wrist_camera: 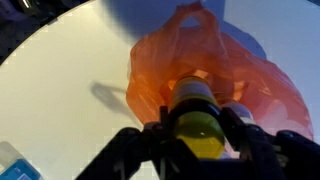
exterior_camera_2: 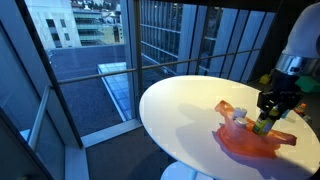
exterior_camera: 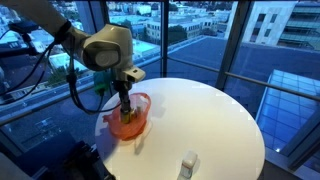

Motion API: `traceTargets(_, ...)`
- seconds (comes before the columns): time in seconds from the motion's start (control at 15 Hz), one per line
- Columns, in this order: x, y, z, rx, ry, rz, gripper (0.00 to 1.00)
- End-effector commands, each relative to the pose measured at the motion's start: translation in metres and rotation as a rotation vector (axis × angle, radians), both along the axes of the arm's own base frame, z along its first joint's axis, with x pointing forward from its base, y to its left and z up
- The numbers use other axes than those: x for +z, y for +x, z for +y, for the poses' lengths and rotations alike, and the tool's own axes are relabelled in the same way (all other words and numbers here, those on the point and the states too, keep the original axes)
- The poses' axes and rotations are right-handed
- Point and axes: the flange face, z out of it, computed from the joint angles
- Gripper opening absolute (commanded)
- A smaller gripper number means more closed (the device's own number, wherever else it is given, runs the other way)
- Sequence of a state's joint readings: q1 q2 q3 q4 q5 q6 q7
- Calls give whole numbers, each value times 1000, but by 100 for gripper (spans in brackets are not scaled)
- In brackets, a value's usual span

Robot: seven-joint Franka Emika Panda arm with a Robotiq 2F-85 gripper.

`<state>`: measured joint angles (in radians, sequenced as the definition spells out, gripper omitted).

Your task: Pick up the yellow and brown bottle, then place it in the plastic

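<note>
My gripper should next move down into the folds of the orange plastic bag and open, because the yellow and brown bottle (exterior_camera: 126, 113) (wrist_camera: 195, 118) hangs upright over the bag.
My gripper (wrist_camera: 197, 130) is shut on the yellow and brown bottle (wrist_camera: 195, 118), which stands upright between the fingers. It hangs over the orange plastic bag (wrist_camera: 215, 60) on the round white table (wrist_camera: 70, 70). In both exterior views the gripper (exterior_camera: 125, 100) (exterior_camera_2: 272, 108) holds the bottle (exterior_camera: 126, 113) (exterior_camera_2: 262, 124) at the bag (exterior_camera: 138, 118) (exterior_camera_2: 250, 142), its base down among the bag's folds. Whether the bottle touches the table is hidden by the plastic.
A small white object (exterior_camera: 188, 162) lies near the table's (exterior_camera: 210, 120) edge; a pale blue-white item (wrist_camera: 12, 162) shows at the wrist view's lower left. Glass walls and railings surround the table (exterior_camera_2: 180, 110). The table edge is close behind the bag.
</note>
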<state>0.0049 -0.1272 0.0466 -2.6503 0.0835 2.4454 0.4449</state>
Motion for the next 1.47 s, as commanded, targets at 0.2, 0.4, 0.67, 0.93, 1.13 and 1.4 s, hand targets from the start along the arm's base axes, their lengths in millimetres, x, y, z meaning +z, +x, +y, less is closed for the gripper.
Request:
traceTargets(0.2,-26,4,-14,39,-61,-76,30)
traceTargets(0.4,-39,4,-19,50,-73,-94,30)
traceTargets(0.67,-53,2,-24,54,-82,-96,30)
traceTargets(0.93,-61,1,-26,52,-90,-88,30)
traceTargets(1.13,-52,-1,-29,50,-93,-91,87)
traceTargets(1.4,-31,-3,-35,49,-86,-99,100)
